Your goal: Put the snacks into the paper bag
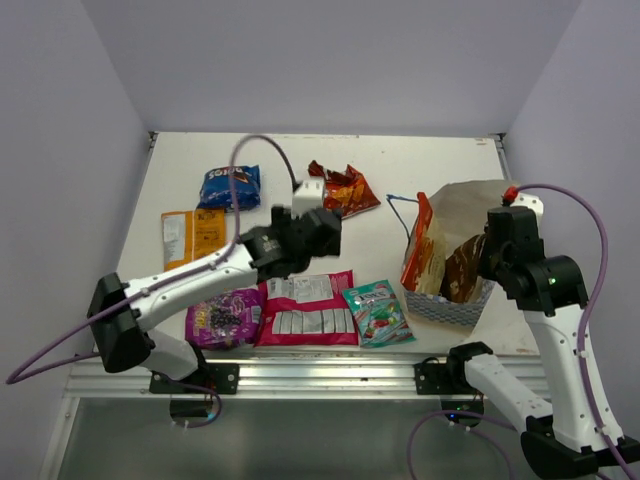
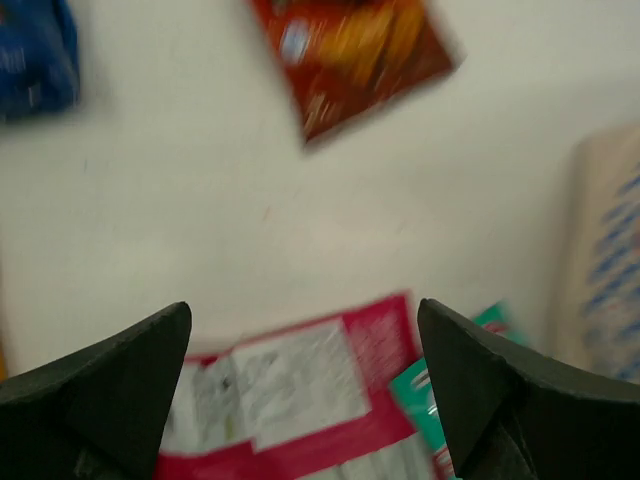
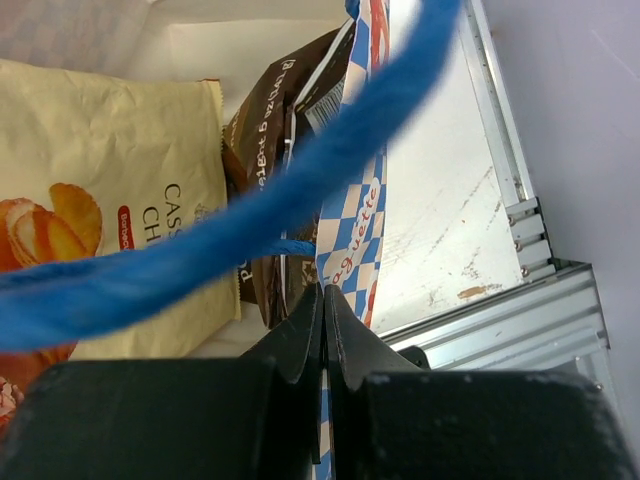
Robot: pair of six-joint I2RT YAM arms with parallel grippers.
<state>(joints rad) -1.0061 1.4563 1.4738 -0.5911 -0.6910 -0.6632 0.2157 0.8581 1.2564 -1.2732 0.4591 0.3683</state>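
Most of the pink packet [image 1: 307, 310] lies nearer my base than the open fingers. My left gripper should move back and down onto the far part of the packet.
My left gripper [image 1: 318, 236] is open and empty, held above the far edge of the pink packet [image 1: 307, 310]; in its wrist view [image 2: 305, 330] the pink packet [image 2: 300, 400] lies between the fingers. A teal packet [image 1: 378, 312], a purple packet [image 1: 225, 317], an orange packet [image 1: 193, 235], a blue packet [image 1: 228, 186] and a red packet [image 1: 342, 188] lie on the table. The paper bag [image 1: 455, 205] stands at the right with an orange-and-cream packet [image 1: 420, 245] and a brown packet [image 1: 465, 268] inside. My right gripper [image 3: 325, 300] is shut on the bag's checkered wall [image 3: 365, 215].
The bag's blue string handle [image 3: 250, 230] crosses the right wrist view; another handle [image 1: 400, 205] lies on the table left of the bag. The table's metal front rail [image 1: 330, 375] runs along the near edge. Pale lavender walls enclose the table.
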